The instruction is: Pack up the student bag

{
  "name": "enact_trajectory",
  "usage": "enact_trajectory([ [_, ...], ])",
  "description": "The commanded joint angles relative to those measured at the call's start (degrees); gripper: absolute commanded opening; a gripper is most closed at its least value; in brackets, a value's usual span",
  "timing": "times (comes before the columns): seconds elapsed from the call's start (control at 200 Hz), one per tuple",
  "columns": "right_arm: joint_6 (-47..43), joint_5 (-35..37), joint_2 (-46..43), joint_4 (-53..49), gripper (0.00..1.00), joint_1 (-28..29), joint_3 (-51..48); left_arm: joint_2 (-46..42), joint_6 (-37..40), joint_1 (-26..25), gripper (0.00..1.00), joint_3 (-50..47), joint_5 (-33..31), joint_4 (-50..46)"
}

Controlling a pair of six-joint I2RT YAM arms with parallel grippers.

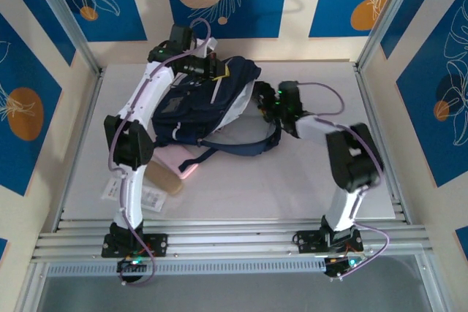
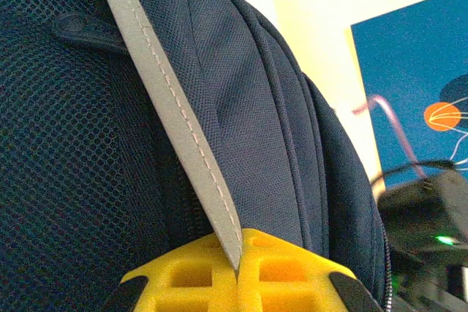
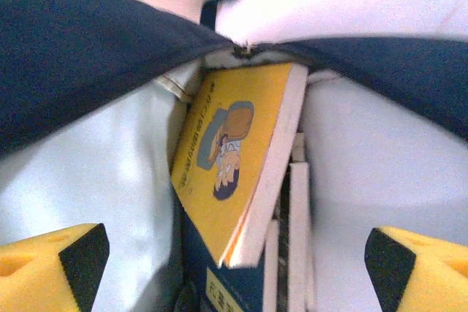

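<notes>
The books already lean inside. The grey stripe needs to come down next in my left gripper toward the bag's gaping pale-lined opening (image 1: pixel 238 109) and be released.
The student bag (image 1: pixel 197 107), navy blue with grey stripes, lies at the back middle of the table. My left gripper (image 1: pixel 214 71) is at the bag's top. In the left wrist view its yellow fingers (image 2: pixel 183 275) are shut on a grey stripe (image 2: pixel 175 115) of the bag (image 2: pixel 256 129). My right gripper (image 1: pixel 268 104) is at the bag's right-hand mouth. Seen from the right wrist, it (image 3: pixel 234 253) stands open, its pads far apart, inside the pale-lined opening (image 3: pixel 110 158). A yellow book with a cartoon figure (image 3: pixel 234 158) leans in there over a dark blue book (image 3: pixel 219 283) and white page edges (image 3: pixel 300 231).
A pink flat item (image 1: pixel 183 160) and a tan one (image 1: pixel 165 181) lie by the left arm, in front of the bag. A white slip (image 1: pixel 151 196) lies nearer the front left. A dark strap (image 1: pixel 248 147) loops out onto the table. Metal frame posts (image 1: pixel 66 20) stand at the back corners.
</notes>
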Motion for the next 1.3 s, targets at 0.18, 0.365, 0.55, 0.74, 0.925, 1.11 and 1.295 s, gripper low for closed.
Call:
enact_trajectory([
  [0.18,-14.39,24.84,-29.81,-30.46,0.89,3.51,-10.5,6.18,0.03,-4.3,0.0,6.73,-5.8,4.41],
  [0.365,-16.94,30.13,-44.36,-41.51,0.87,6.33,-14.26,15.29,4.52,-11.22,0.0,20.74,-12.25,-1.93],
  [0.55,-22.07,28.97,-54.47,-45.61,0.87,8.57,-18.44,16.31,6.3,-16.49,0.18,21.32,-15.27,0.27],
  [0.74,-29.02,24.68,-55.84,-46.54,0.88,10.91,-17.57,11.09,5.32,-16.23,0.65,21.2,-18.5,-3.34],
  [0.925,-36.16,22.33,-54.33,-45.3,0.87,17.14,-14.92,-7.46,5.34,-15.48,0.71,8.02,-28.49,-5.34],
  [1.11,-38.76,24.69,-48.31,-45.07,0.86,25.34,-11.39,-33.42,-1.68,-13.19,0.73,-23.88,-38.31,1.53],
  [1.295,-43.77,27.45,-39.14,-44.89,0.87,34.9,-6.01,-48.65,-8.91,-9.54,0.9,-41.75,-42.53,-2.59],
])
